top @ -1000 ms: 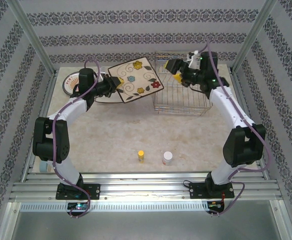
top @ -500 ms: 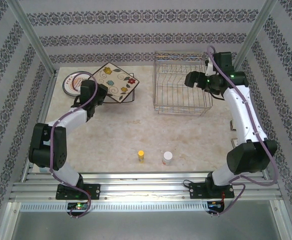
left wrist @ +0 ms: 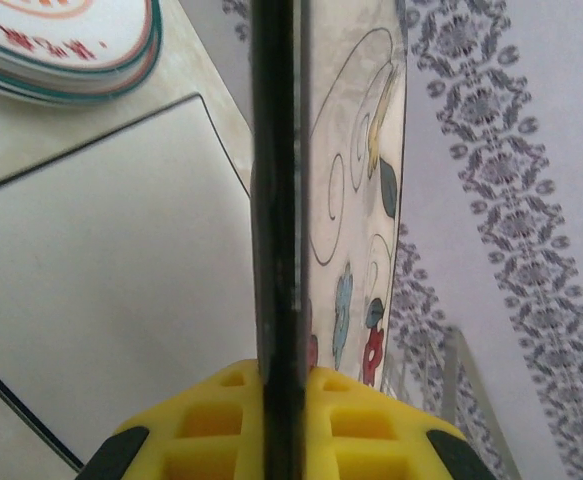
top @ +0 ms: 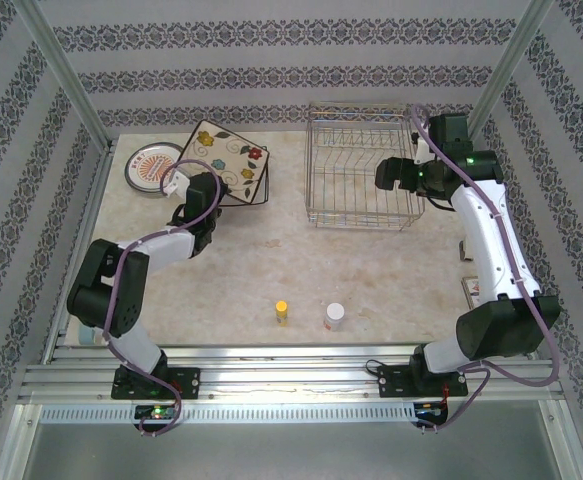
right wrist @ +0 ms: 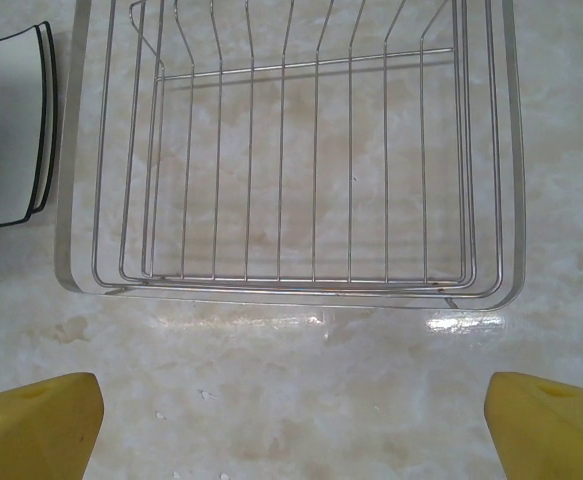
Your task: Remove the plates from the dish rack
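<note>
The robot's left gripper will next turn and lower to release the skewed cream plate squarely onto the other square plate (top: 260,192) (left wrist: 121,275), which is below and outward of the gripper's fingers.
My left gripper (left wrist: 279,385) is shut on the dark rim of a square cream plate (left wrist: 356,150) with flowers and swirls, holding it edge-on and tilted. In the top view this plate (top: 226,152) leans over another square plate (top: 255,190) at the back left, with the left gripper (top: 211,190) at its near edge. A stack of round plates (top: 149,168) with orange-red centres lies further left, and in the left wrist view the stack (left wrist: 61,50) sits at the upper left. The wire dish rack (top: 359,180) (right wrist: 301,170) holds no plates. My right gripper (right wrist: 291,430) (top: 386,174) is open at the rack's right side, with nothing between its fingers.
A small yellow bottle (top: 282,311) and a white one (top: 334,316) stand near the front middle of the marble table (top: 271,260). A black-rimmed square plate (right wrist: 6,130) lies left of the rack. Patterned walls and metal posts enclose the table.
The left arm carried the flowered square plate away from the rack, leftward and down onto the other square plate. The right arm drew back from above the rack to its right side.
</note>
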`<move>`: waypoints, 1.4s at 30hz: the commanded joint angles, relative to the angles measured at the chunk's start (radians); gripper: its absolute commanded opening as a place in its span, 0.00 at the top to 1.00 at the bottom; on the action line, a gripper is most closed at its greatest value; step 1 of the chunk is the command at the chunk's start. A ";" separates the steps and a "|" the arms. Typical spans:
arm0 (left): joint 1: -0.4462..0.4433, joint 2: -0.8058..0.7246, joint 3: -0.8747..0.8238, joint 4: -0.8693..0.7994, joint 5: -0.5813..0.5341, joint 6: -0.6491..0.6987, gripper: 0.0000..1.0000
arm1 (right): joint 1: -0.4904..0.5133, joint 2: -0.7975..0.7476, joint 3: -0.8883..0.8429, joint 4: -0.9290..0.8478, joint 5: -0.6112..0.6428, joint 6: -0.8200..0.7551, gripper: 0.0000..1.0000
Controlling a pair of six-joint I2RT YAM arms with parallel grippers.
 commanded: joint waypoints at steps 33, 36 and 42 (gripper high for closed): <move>-0.076 0.327 0.072 0.519 -0.233 -0.255 0.98 | -0.011 0.014 -0.037 -0.016 0.015 -0.034 0.02; -0.078 0.326 0.072 0.499 -0.244 -0.260 0.86 | -0.011 0.014 -0.036 -0.014 0.011 -0.035 0.02; -0.080 0.329 0.071 0.461 -0.245 -0.276 0.75 | -0.011 0.016 -0.036 -0.008 0.003 -0.034 0.02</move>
